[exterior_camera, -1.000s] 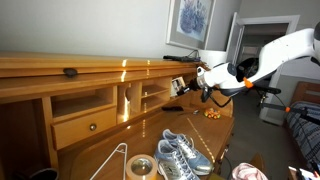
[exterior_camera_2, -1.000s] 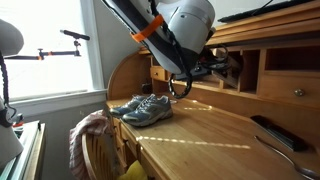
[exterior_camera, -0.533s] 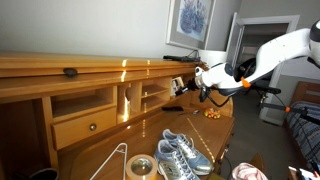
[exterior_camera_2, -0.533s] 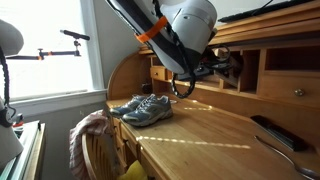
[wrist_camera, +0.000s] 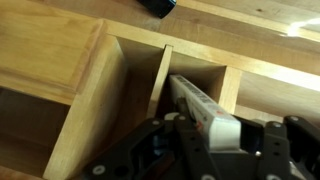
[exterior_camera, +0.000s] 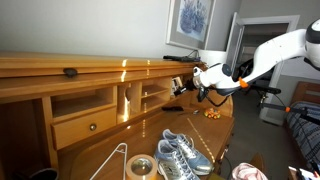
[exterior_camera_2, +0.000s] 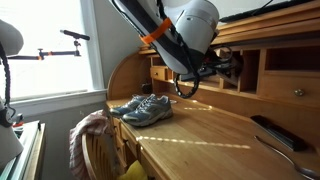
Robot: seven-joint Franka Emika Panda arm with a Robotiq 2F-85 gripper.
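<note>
The white box [wrist_camera: 192,102] already points inside the cubbyhole beside the thin divider, which opens just outward of the gripper, so the gripper will ease outward to it and let go of the box.
My gripper [wrist_camera: 208,128] is shut on a long white box [wrist_camera: 192,102]. The box points into a cubbyhole of the wooden desk hutch [wrist_camera: 60,70], its far end just right of a thin upright divider [wrist_camera: 160,80]. In both exterior views the gripper [exterior_camera: 181,87] [exterior_camera_2: 231,63] is level with the cubbyholes, right at their openings, well above the desktop. The box's far end is visible in the wrist view.
A pair of grey sneakers [exterior_camera: 181,155] [exterior_camera_2: 142,107] stands on the desktop. A wire hanger [exterior_camera: 125,152] and a tape roll [exterior_camera: 140,167] lie near them. A dark remote [exterior_camera_2: 274,132] lies on the desk. A dark object [wrist_camera: 156,6] sits on the hutch top. A chair with cloth [exterior_camera_2: 90,140] stands by the desk.
The gripper with the white box has crept slightly closer to the cubbyholes; everything else is unchanged.
</note>
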